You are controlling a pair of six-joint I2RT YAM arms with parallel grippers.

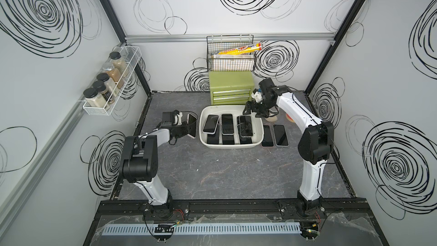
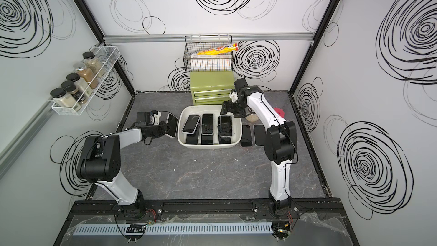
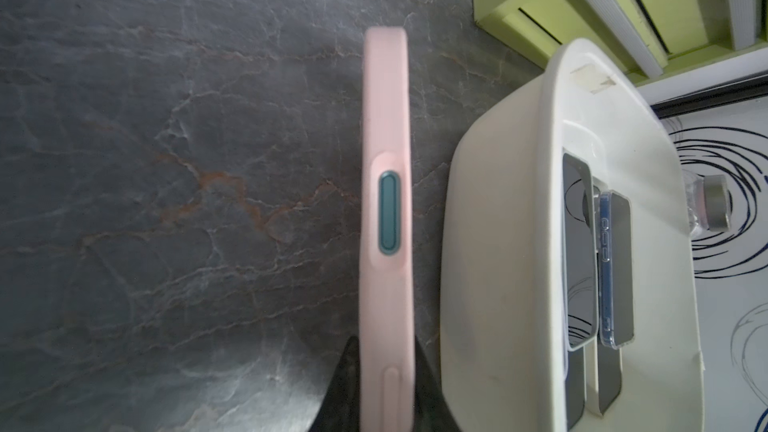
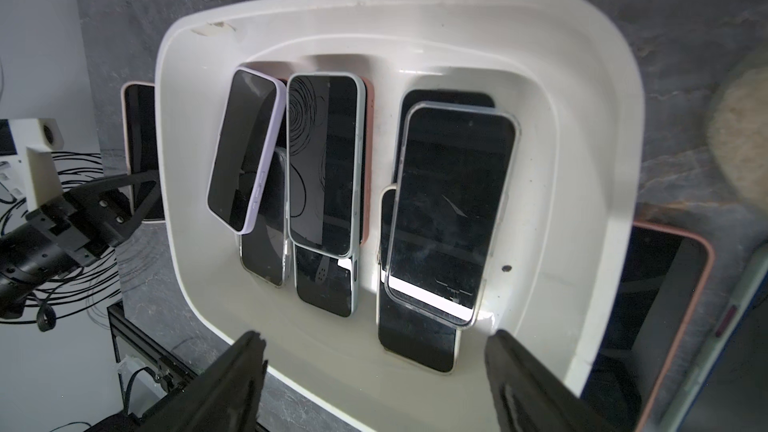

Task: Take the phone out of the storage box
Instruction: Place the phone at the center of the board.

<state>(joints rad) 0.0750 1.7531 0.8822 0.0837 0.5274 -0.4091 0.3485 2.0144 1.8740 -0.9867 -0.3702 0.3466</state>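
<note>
My left gripper lowers toward the bare tabletop [image 1: 197,133] [image 3: 342,228] beside the tub's side next and releases the pink-cased phone there, since the phone already hangs clear of the tub.
The storage box [image 1: 203,138] [image 2: 183,139] is an off-white tub at mid-table with several dark-screened phones lying in it, some overlapping. Among them are a lavender-cased phone [image 4: 245,155] and a clear-cased phone [image 4: 449,209]. My left gripper [image 1: 189,130] [image 3: 384,351] is shut on a pink-cased phone [image 1: 192,125] [image 3: 386,209], held on edge above the table just left of the tub's wall [image 3: 498,243]. My right gripper [image 1: 251,110] [image 4: 376,338] hangs open over the tub's far right corner, nothing between its fingers.
Two phones [image 1: 268,136] [image 1: 280,134] lie flat on the table right of the tub. A green drawer chest [image 1: 230,86] stands right behind it, under a black wire basket [image 1: 230,54]. A spice rack [image 1: 111,81] hangs on the left wall.
</note>
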